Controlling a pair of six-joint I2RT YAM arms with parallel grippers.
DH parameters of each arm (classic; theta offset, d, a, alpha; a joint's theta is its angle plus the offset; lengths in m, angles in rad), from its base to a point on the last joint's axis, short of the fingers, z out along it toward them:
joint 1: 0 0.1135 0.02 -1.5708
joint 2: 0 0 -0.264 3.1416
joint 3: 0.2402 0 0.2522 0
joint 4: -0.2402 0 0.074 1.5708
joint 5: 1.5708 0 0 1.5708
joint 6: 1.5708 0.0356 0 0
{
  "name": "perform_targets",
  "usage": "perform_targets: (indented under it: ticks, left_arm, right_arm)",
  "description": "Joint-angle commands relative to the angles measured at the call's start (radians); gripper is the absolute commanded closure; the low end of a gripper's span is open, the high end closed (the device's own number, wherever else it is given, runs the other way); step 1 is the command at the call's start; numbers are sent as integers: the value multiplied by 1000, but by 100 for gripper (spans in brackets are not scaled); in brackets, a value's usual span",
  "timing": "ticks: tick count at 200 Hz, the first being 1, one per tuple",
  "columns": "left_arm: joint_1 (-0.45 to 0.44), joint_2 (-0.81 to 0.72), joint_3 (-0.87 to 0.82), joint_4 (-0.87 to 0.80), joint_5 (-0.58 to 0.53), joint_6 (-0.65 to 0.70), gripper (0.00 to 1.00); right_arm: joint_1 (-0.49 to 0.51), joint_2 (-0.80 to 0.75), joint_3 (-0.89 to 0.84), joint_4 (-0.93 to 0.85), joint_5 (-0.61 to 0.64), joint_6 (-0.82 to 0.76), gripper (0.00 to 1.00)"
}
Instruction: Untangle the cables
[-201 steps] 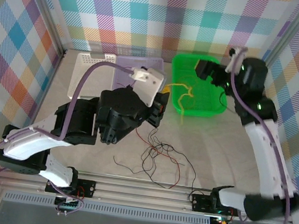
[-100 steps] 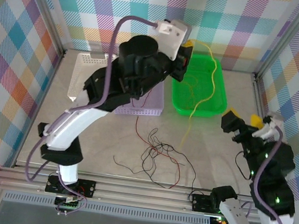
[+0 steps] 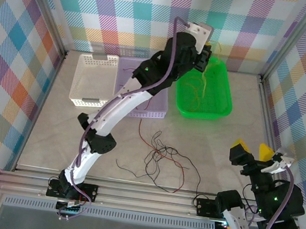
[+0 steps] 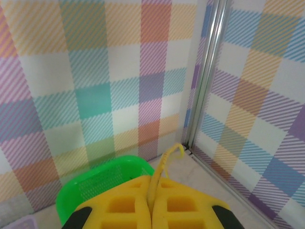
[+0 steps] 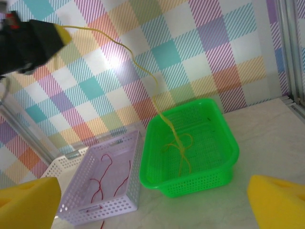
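Next I will lower my left gripper, tipping its fingertips down toward the green basket (image 3: 223, 104), then release the yellow cable where its lower end coils.
My left gripper (image 3: 204, 49) is raised high over the green basket (image 3: 223, 104), shut on a yellow cable (image 4: 166, 161) that juts out past its yellow fingertips. That cable (image 5: 177, 138) hangs down in a long curve, and its lower end lies coiled in the green basket (image 5: 224, 143). A tangle of thin red and black cables (image 3: 161, 156) lies on the table in front of the arm bases. My right gripper (image 3: 253, 151) is open and empty at the near right, facing the baskets. A few red cables (image 5: 102, 171) lie in the lilac basket (image 5: 131, 191).
A white basket (image 3: 94, 80) stands at the back left beside the lilac basket (image 3: 148, 113). Plaid walls and metal posts (image 4: 209, 71) close in the back and sides. A metal rail (image 3: 142, 194) runs along the near edge.
The left arm swung back over the green basket, carrying the yellow cable. The right arm pulled away from the basket to the near right corner.
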Motion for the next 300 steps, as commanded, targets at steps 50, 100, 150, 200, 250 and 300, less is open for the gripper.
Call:
perform_targets:
  ticks: [50,100,150,200,250,300]
  left_arm:
    - [16,197,20,-12,-3,-80,100]
    - [15,234,-161,42,-18,-150,100]
    - [45,314,-194,72,-45,-201,100]
    - [73,420,-146,18,-1,-245,97]
    - [76,438,-100,-19,17,-241,65]
    - [99,385,-99,-52,31,-229,44]
  right_arm:
    - [24,-103,-28,-186,-94,23,0]
    - [43,-104,-13,-213,-85,9,0]
    - [54,-105,-25,-205,-85,-3,0]
    - [55,-105,-37,-193,-84,-11,0]
    - [57,-103,-41,-193,-86,-12,0]
    - [57,-103,-42,-193,-84,-13,0]
